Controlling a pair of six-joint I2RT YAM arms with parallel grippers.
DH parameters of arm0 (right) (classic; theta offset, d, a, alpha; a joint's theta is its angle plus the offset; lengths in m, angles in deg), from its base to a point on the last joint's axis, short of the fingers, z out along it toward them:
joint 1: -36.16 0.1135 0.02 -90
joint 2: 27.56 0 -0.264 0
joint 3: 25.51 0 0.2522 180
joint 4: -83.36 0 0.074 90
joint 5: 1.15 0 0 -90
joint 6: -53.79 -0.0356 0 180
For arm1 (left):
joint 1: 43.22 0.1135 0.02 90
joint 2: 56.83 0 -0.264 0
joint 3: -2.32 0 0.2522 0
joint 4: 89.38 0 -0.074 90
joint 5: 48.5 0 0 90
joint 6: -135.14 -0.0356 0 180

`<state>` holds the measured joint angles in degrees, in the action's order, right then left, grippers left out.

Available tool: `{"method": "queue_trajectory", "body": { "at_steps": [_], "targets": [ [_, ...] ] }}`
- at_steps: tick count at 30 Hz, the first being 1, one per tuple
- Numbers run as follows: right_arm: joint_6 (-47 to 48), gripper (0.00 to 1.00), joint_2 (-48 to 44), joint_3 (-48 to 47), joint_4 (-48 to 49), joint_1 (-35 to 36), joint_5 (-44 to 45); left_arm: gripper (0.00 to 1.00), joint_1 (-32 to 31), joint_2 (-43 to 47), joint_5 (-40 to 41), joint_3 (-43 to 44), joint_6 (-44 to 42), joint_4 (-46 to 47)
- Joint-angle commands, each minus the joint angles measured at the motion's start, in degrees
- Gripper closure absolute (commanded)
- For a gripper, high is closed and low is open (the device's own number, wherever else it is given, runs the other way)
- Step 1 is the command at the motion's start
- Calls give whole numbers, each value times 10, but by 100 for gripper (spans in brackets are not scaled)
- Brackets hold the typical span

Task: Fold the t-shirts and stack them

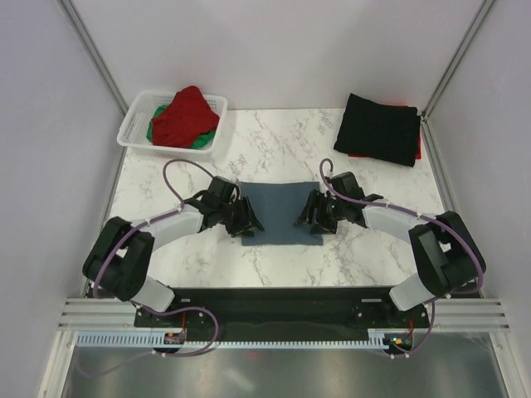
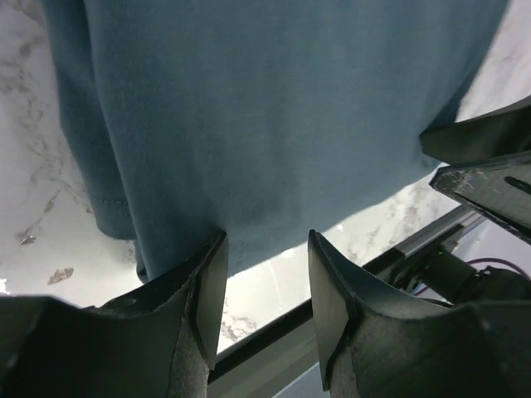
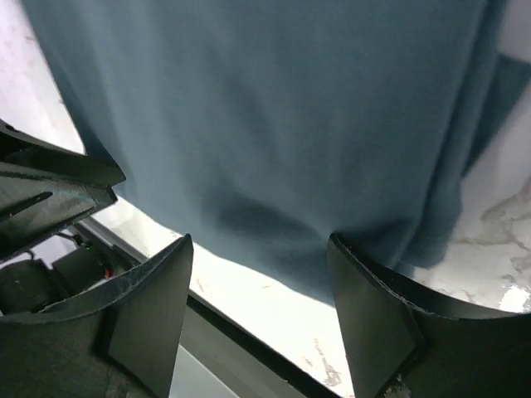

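Observation:
The folded shirt's far corner (image 1: 315,186) lies closest to the black t-shirt (image 1: 380,128), so my right gripper will next move up off the folded shirt, outward, and down onto that corner.
A folded slate blue-grey t-shirt (image 1: 278,211) lies flat in the middle of the table. My left gripper (image 1: 247,222) is open at the shirt's near-left corner. In the left wrist view the gripper (image 2: 265,240) has its jaws apart over the shirt's (image 2: 274,108) near edge, with nothing between them. My right gripper (image 1: 309,220) is open at the near-right corner. In the right wrist view the gripper (image 3: 261,240) also has its jaws apart over the shirt's (image 3: 274,108) edge. A folded black t-shirt (image 1: 380,128) lies at the back right on a red one (image 1: 420,148). A red t-shirt (image 1: 184,116) and a green one (image 1: 202,141) lie crumpled in the basket.
A white lattice basket (image 1: 133,124) stands at the back left corner. The marble table (image 1: 282,137) is walled by grey panels on the left, right and back. A black rail (image 1: 274,298) runs along the near edge by the arm bases.

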<state>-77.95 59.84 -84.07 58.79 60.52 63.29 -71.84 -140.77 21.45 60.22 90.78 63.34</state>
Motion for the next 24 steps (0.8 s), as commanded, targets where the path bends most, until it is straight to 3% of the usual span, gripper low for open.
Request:
{"method": "queue_trajectory", "body": {
  "at_steps": [1, 6, 10, 13, 17, 20, 24],
  "targets": [
    [23, 27, 1, 37, 48, -2, 9, 51, -9, -32, -4, -20, 28, 82],
    [55, 27, -60, 117, 5, -5, 65, 52, -9, -18, 40, -73, -1, 56],
    [79, 27, -124, 117, -73, -5, 138, 52, -8, 28, 97, -94, -20, 7],
    [100, 25, -171, 66, -149, -5, 177, 50, -9, 75, 118, -65, -48, -56],
    [111, 15, -194, 7, -196, -7, 200, 39, -9, 117, 161, 42, -97, -155],
    [120, 2, -171, -21, -189, -19, 197, 31, -8, 118, 177, 113, -139, -215],
    [131, 2, -108, -35, -140, -54, 145, 31, -8, 128, 163, 161, -162, -280]
  ]
}}
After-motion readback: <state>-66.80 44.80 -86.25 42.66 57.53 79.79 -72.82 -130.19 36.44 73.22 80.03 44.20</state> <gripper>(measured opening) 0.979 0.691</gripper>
